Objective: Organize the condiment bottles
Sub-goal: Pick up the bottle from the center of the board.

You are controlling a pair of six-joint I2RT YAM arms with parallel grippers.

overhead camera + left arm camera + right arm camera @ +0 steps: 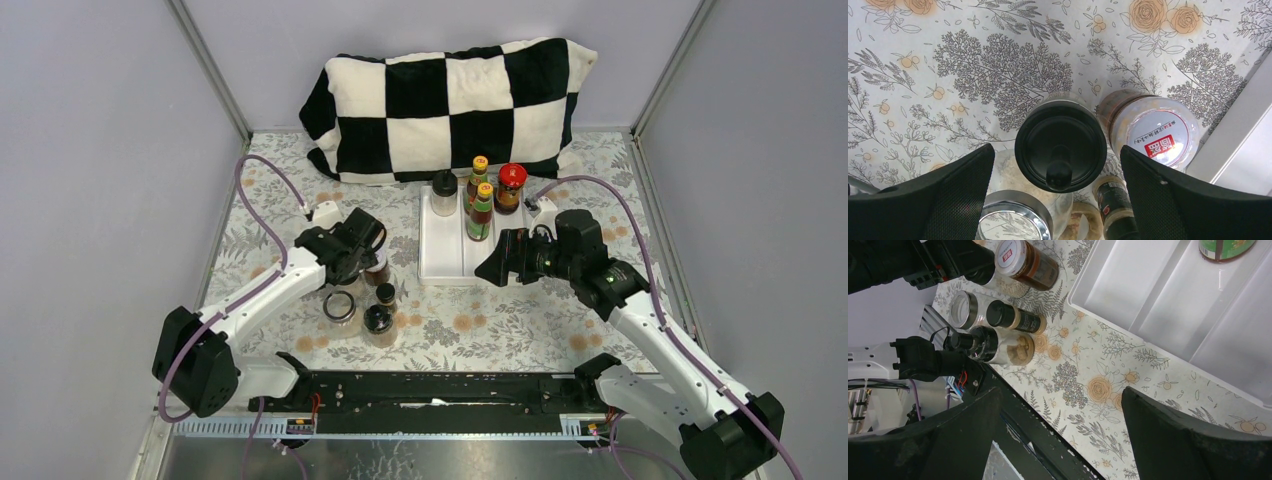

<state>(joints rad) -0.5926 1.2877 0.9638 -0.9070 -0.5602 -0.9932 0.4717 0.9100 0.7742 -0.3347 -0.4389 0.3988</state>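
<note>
The jar stands below the robot's left gripper, between its spread fingers, so the left gripper should next move straight down around the black cap [1060, 135] and close on it.
My left gripper [362, 250] hangs open over a cluster of bottles left of the tray. In the left wrist view a black-capped jar [1060, 150] stands between its spread fingers [963, 185], untouched. Beside it are a white-lidded brown jar [1158, 132], a clear glass jar with a metal rim [1013, 220] and a black-labelled spice jar [1115, 205]. The white tray [440, 255] holds a black-capped jar [444, 190], two yellow-capped bottles [479, 178] and a red-lidded jar [511, 187]. My right gripper [497, 266] is open and empty over the tray's near right corner.
A black-and-white chequered pillow [450, 105] lies at the back. Grey walls close in both sides. The black rail [430, 390] runs along the near edge. In the right wrist view the tray's bare compartments [1158, 295] are at the upper right and the loose bottles [1013, 317] at the upper left.
</note>
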